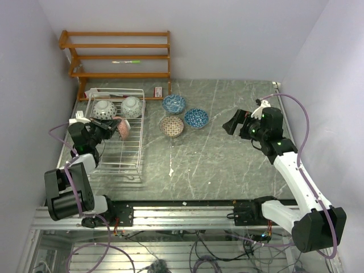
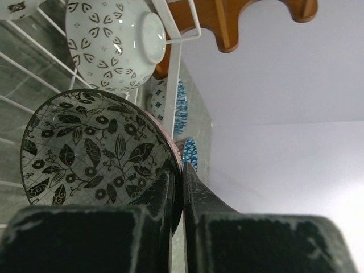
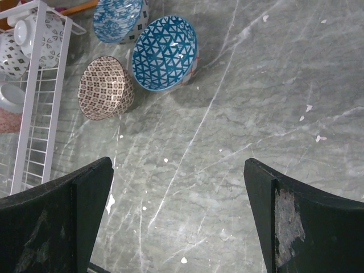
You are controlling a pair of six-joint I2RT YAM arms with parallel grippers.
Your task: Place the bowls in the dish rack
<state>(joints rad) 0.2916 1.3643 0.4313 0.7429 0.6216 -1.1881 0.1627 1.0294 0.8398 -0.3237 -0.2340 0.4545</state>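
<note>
I should move my left gripper outward and down onto the wires beside the pale bowls and let go of the bowl, because the pale bowls fill only the rack's back end.
My left gripper (image 1: 112, 127) (image 2: 182, 170) is shut on the rim of a bowl (image 2: 91, 148) with a dark floral inside and a reddish rim. It holds the bowl tilted on edge over the white wire dish rack (image 1: 129, 153); from above the bowl looks pink (image 1: 123, 128). Two pale patterned bowls (image 1: 104, 109) (image 1: 131, 106) lie in the rack's back end. Two blue bowls (image 1: 173, 103) (image 1: 196, 118) and a brownish bowl (image 1: 172, 125) sit on the table right of the rack. My right gripper (image 1: 233, 122) (image 3: 179, 187) is open and empty, above bare table to their right.
An orange-brown wooden shelf (image 1: 119, 57) stands against the back wall behind the rack, with a green pen (image 1: 126, 61) on it. A small red and white object (image 1: 159, 91) lies at its foot. Walls close in on the left and right.
</note>
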